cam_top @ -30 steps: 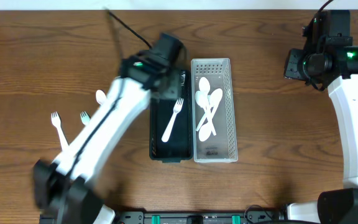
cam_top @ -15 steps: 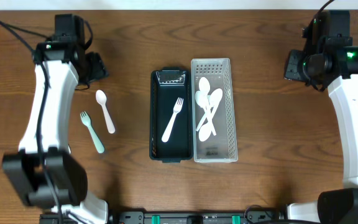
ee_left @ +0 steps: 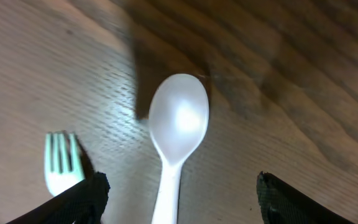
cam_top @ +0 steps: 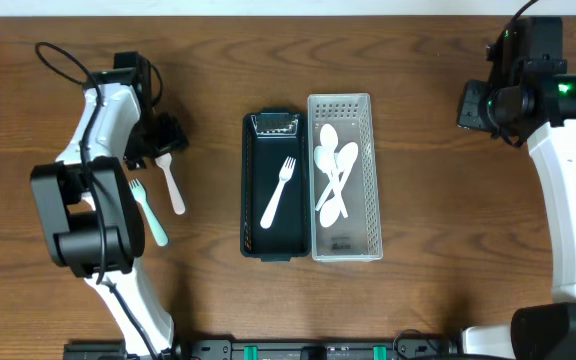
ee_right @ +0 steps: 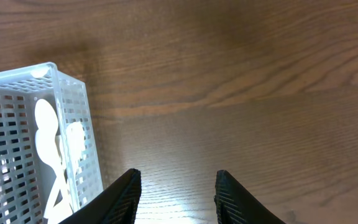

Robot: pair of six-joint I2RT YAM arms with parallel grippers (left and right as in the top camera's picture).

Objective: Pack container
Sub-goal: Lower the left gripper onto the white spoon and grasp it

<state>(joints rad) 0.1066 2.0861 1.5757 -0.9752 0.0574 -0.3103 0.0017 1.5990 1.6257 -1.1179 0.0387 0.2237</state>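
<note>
I should lower my left gripper onto the white spoon's neck (cam_top: 167, 170) (ee_left: 172, 165), where the bowl meets the handle, because the spoon already lies lengthwise between the gripper's open fingers.
A black tray (cam_top: 253, 235) holds a white fork (cam_top: 278, 192). Beside it a white perforated basket (cam_top: 371, 190) holds several white spoons (cam_top: 334, 180). On the table at the left lie a white spoon (cam_top: 171, 183) and a pale green fork (cam_top: 147, 211). My left gripper (cam_top: 158, 139) is open just above the spoon's bowl; in the left wrist view the spoon (ee_left: 176, 134) lies between the open fingers, with the green fork (ee_left: 62, 163) at the left finger. My right gripper (cam_top: 476, 105) is open and empty at the far right, over bare table (ee_right: 179, 186).
The basket's corner (ee_right: 67, 118) with spoons shows at the left of the right wrist view. Black cables run from the left arm at the top left (cam_top: 63, 52). The table's far edge lies along the top.
My left arm has swung from over the black tray to the left side and come down over the white spoon. One white fork on the left is now mostly hidden under that arm. The right arm has not moved.
</note>
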